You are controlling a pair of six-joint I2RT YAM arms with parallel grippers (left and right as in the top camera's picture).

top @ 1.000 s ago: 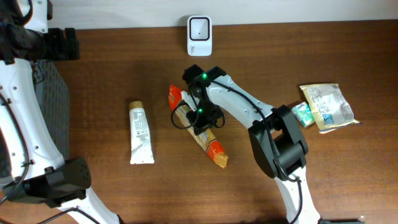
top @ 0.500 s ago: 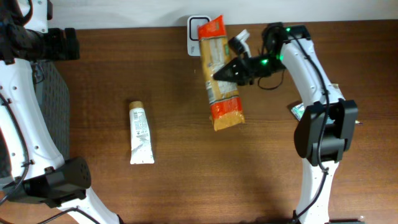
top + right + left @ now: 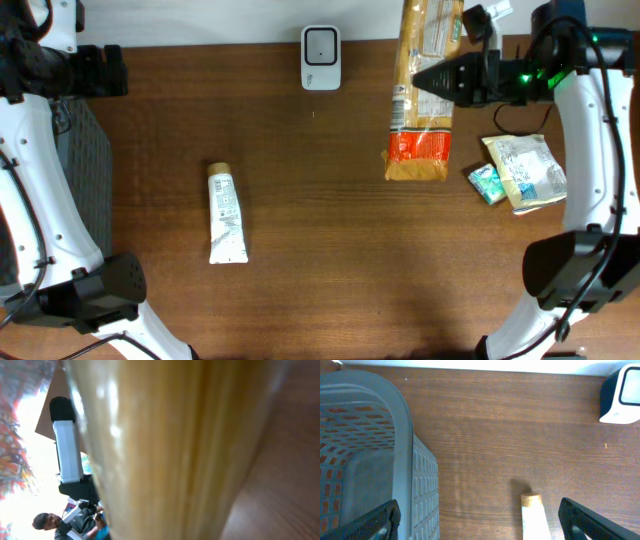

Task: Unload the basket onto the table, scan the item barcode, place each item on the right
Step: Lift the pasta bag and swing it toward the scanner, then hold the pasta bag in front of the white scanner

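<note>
My right gripper next lowers the packet onto bare tabletop [image 3: 458,182] beside the small teal item below it and releases it, after turning it across the scanner [image 3: 321,57].
A long clear packet of spaghetti [image 3: 420,100] with orange ends hangs above the table at the upper right, lengthwise toward the back edge. My right gripper [image 3: 432,78] is shut on its middle from the right side. The packet [image 3: 165,445] fills the right wrist view as a yellow blur and hides the fingers. The white scanner [image 3: 321,57] stands at the back centre, left of the packet, and also shows in the left wrist view [image 3: 621,395]. My left gripper [image 3: 479,525] is open and holds nothing, above the basket's edge at the far left.
A white tube with a tan cap [image 3: 226,213] lies left of centre, well away [image 3: 531,500] from my left fingers. A grey basket [image 3: 405,425] sits at the left edge. A beige packet [image 3: 525,172] and a small teal item [image 3: 487,184] lie at the right.
My right gripper has lifted the spaghetti packet from the table's centre and swung it right, past the scanner, to the upper right. The left arm has not moved.
</note>
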